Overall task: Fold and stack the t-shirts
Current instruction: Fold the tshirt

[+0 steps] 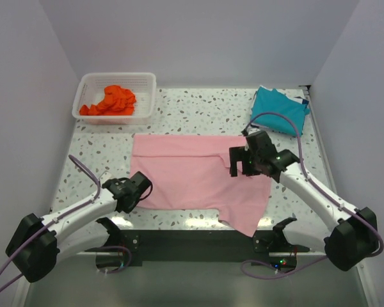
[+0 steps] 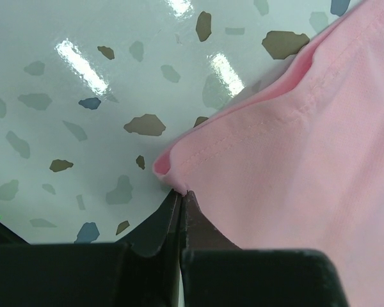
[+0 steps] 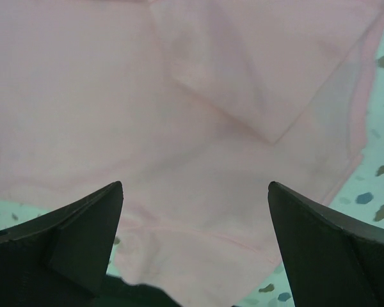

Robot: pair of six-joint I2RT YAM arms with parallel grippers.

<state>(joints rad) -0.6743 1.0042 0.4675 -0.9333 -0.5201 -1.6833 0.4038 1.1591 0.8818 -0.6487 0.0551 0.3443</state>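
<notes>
The near sleeve's end (image 1: 238, 226) (image 3: 187, 291) is closer to my base than my right gripper is and that sleeve still juts out, so next I will move the gripper back and down toward the base to it.
A light pink t-shirt (image 1: 185, 169) lies spread flat mid-table, with a folded flap on its right part. My left gripper (image 1: 139, 185) is at its near-left corner. In the left wrist view it (image 2: 182, 192) is shut, its tips pinching the hem corner of the pink cloth (image 2: 294, 160). My right gripper (image 1: 238, 163) hovers over the shirt's right part. In the right wrist view it (image 3: 195, 185) stands open above the pink cloth (image 3: 179, 96), holding nothing. A folded teal blue t-shirt (image 1: 278, 109) lies at the back right. An orange-red t-shirt (image 1: 112, 101) sits crumpled in the basket.
A white mesh basket (image 1: 147, 96) stands at the back left of the speckled table (image 1: 179, 115). White walls close in the left, back and right sides. The arms' dark base plate (image 1: 192, 243) runs along the near edge.
</notes>
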